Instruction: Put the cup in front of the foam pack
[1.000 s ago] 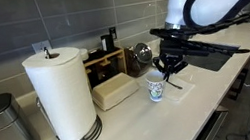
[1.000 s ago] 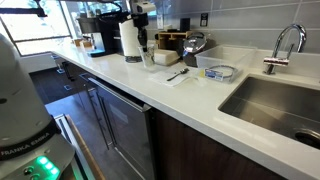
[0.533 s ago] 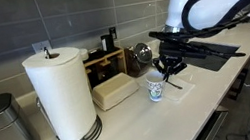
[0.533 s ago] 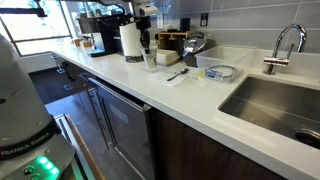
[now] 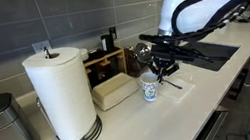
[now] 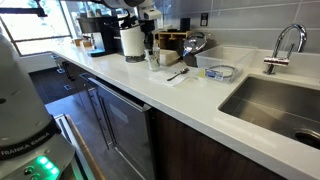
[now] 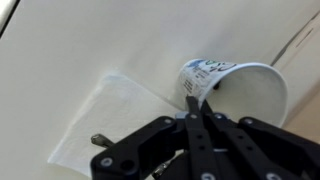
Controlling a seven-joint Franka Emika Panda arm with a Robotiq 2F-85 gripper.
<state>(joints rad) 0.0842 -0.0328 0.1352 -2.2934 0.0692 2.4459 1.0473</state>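
Note:
The robot's gripper will move down slightly next to set the cup on the bare counter by the foam pack's front just below, and it will let go of the cup's near rim.
The small white cup with a bluish-green pattern (image 5: pixel 149 89) is just right of the pale cream foam pack (image 5: pixel 114 90), at counter level in front of the pack's right end. My gripper (image 5: pixel 157 70) reaches down onto its rim. In the wrist view the fingers of the gripper (image 7: pixel 193 100) are pinched together on the near rim of the cup (image 7: pixel 238 88), one inside and one outside. In an exterior view the cup (image 6: pixel 154 60) shows small under the arm. Whether the cup touches the counter I cannot tell.
A tall paper-towel roll (image 5: pixel 61 93) stands left of the foam pack, and a light wooden box (image 5: pixel 107 64) and a metal pot (image 5: pixel 142 53) stand behind it. A white mat with a utensil (image 5: pixel 177 89) lies right of the cup. Further off are a sink (image 6: pixel 280 100), a faucet (image 6: pixel 286 44) and a clear tray (image 6: pixel 219 72).
The gripper and the cup have moved a little to the left, closer to the foam pack. The arm has swung the same way.

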